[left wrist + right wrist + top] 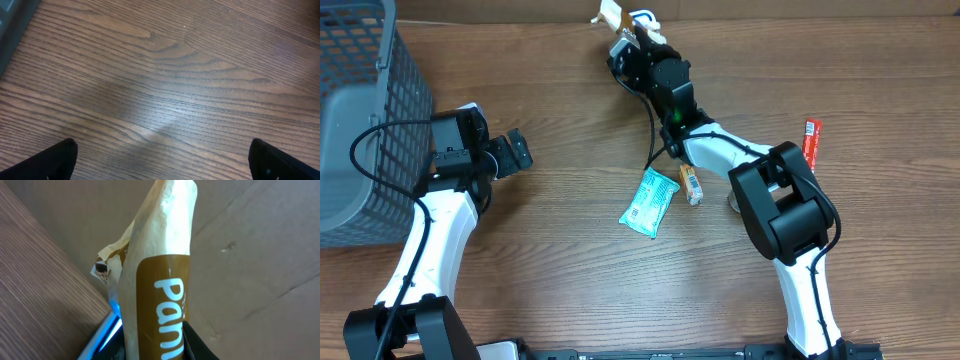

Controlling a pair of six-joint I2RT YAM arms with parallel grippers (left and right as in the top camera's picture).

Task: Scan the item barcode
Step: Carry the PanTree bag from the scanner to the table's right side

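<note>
My right gripper swings to the right in the overhead view next, as bare wood surrounds the red bar [811,142]. It then lowers over that bar and releases the packet.
My right gripper [627,38] is at the table's far edge, shut on a cream and brown snack packet [160,280] printed with white letters. The packet stands upright between the jaws, one dark finger [197,345] pressing its right side. In the overhead view the packet's top [610,14] pokes out past the gripper. A white device with a blue glow [102,335], seemingly the scanner [645,18], sits right beside it. No barcode shows on the packet. My left gripper [510,152] hangs open over bare wood at the left, its black fingertips [55,160] far apart with nothing between them.
A grey mesh basket [360,130] fills the left edge. A teal packet [649,201] and a small orange packet [691,184] lie mid-table under the right arm. A red bar [810,141] lies at the right. A cardboard wall [250,255] stands behind the table.
</note>
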